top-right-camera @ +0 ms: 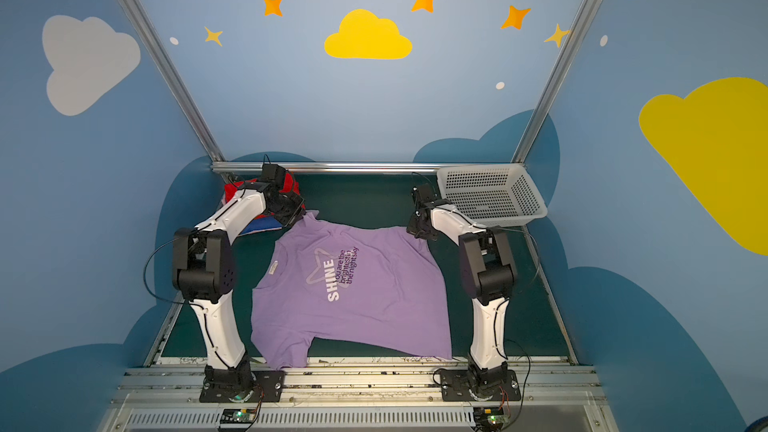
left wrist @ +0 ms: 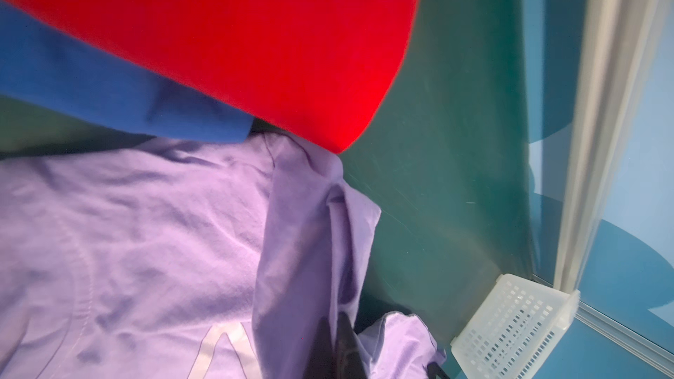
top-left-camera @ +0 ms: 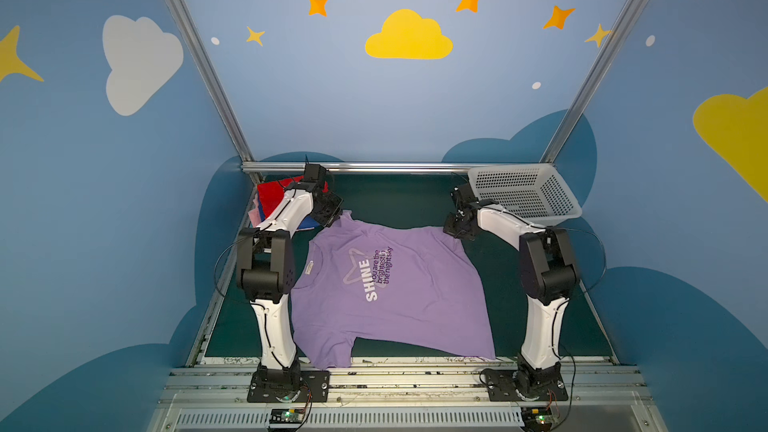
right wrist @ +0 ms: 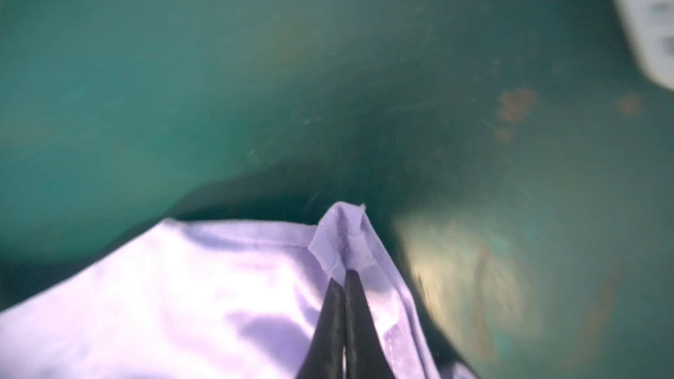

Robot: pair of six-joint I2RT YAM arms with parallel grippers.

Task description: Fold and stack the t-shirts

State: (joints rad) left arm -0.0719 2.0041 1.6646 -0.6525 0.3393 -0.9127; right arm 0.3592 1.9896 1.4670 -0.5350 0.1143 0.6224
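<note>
My right gripper should move back and let go of the hemmed corner over the hem's middle (top-left-camera: pixel 476 284), which lies back from it, because the shirt is still unfolded.
The lavender t-shirt (top-left-camera: pixel 390 284) (top-right-camera: pixel 353 284) lies spread on the green table with its "SHINE" print facing up and the collar to the left. My left gripper (top-left-camera: pixel 332 217) (top-right-camera: pixel 297 217) is at its far left sleeve. In the left wrist view this gripper (left wrist: pixel 333 317) is shut on a fold of the sleeve cloth (left wrist: pixel 310 231). My right gripper (top-left-camera: pixel 455 230) (top-right-camera: pixel 417 228) is at the shirt's far right corner. In the right wrist view the right gripper (right wrist: pixel 343 276) is shut on the hemmed corner (right wrist: pixel 341 235). Folded red (top-left-camera: pixel 274 195) (left wrist: pixel 237 30), blue (top-left-camera: pixel 309 224) (left wrist: pixel 91 85) and pink (top-left-camera: pixel 254 215) t-shirts are stacked at the far left.
A white perforated basket (top-left-camera: pixel 523 190) (top-right-camera: pixel 490 190) (left wrist: pixel 510 326) stands tilted in the far right corner, just behind my right arm. Metal frame rails (top-left-camera: pixel 374 167) border the green table top (top-left-camera: pixel 399 201), and blue walls close it in.
</note>
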